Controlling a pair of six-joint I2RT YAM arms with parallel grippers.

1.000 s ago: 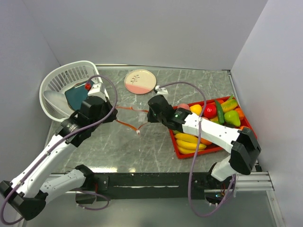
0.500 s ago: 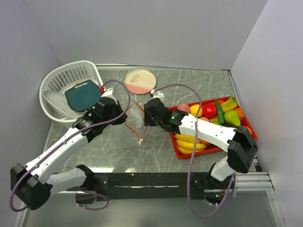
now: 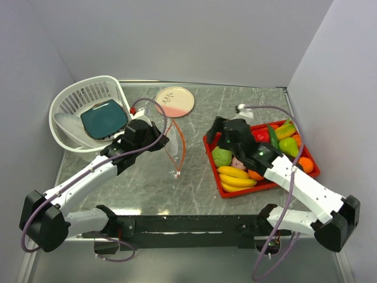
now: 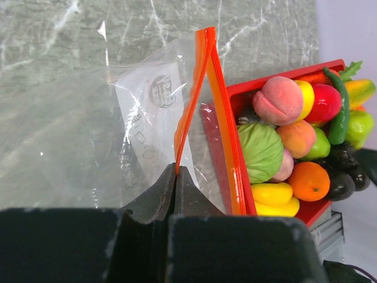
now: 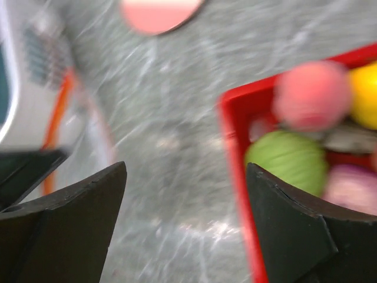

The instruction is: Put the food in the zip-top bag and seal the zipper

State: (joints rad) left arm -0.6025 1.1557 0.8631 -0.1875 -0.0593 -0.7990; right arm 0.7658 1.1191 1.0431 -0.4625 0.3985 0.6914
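I will move my right gripper toward the right in its wrist view next, and I will turn and lower it around the peach [image 5: 313,94], because the peach lies uncovered at the tray's corner.
The clear zip-top bag [image 3: 171,146] hangs over the marble table, its orange zipper [image 3: 179,147] looping down to a white end piece. My left gripper [image 3: 163,138] is shut on one zipper strip [image 4: 189,121], which runs straight out from between the closed fingertips of the gripper [image 4: 176,170]. The bag's mouth gapes slightly. The food [image 3: 237,174] fills the red tray [image 3: 207,146]: a green ball [image 4: 260,150], a peach [image 4: 277,99], bananas and an orange. My right gripper [image 3: 217,135] hovers open and empty over the tray's left end. In its blurred wrist view, the right gripper [image 5: 185,183] frames the tray's rim [image 5: 235,159].
A white lattice basket [image 3: 69,101] with a teal dish [image 3: 103,118] stands at the back left. A pink and cream plate [image 3: 174,101] lies behind the bag. Grey walls close in at the back, left and right, the right one close to the tray.
My right gripper has let go of the bag's zipper, opened wide and swung right to the tray. The left gripper has moved right with its strip, and the bag's mouth has narrowed.
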